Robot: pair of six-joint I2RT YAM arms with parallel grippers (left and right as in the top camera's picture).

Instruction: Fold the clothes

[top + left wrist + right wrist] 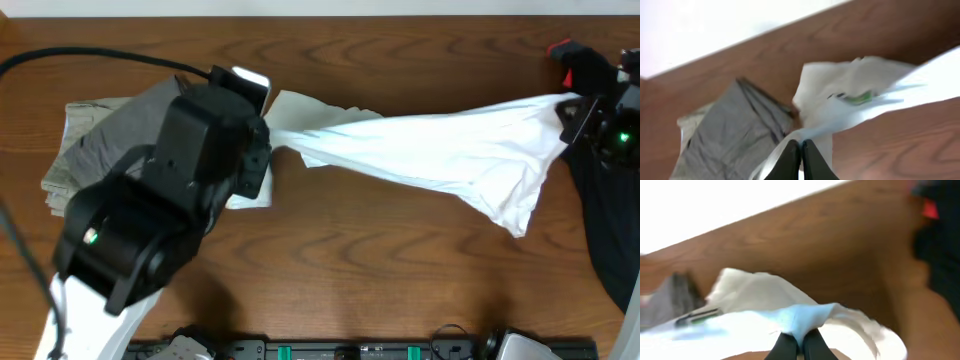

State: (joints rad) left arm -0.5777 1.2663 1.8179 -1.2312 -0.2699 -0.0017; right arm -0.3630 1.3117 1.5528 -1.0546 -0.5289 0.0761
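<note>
The T-shirt's opposite end is in my right gripper, so I need to lift my left gripper higher above the table, tilt it up and let go of the T-shirt's pinched end (282, 138) (801, 135).
The white T-shirt (430, 150) hangs stretched across the table between both arms. My left gripper (262, 140) is shut on its left end; the left wrist view shows the black fingers (801, 150) pinching white fabric (860, 90) with a green print. My right gripper (580, 108) is shut on the shirt's right end, the fingers (800, 342) pinching a fold of fabric (790, 315). The grey-khaki trousers (95, 140) lie folded at the far left, also in the left wrist view (730, 135). A black garment (608, 215) lies at the right edge.
The wooden table (350, 270) shows bare in front of the shirt. A black cable (90, 58) runs over the back left. A red-and-black object (570, 55) sits at the back right corner. Black equipment (360, 350) lines the front edge.
</note>
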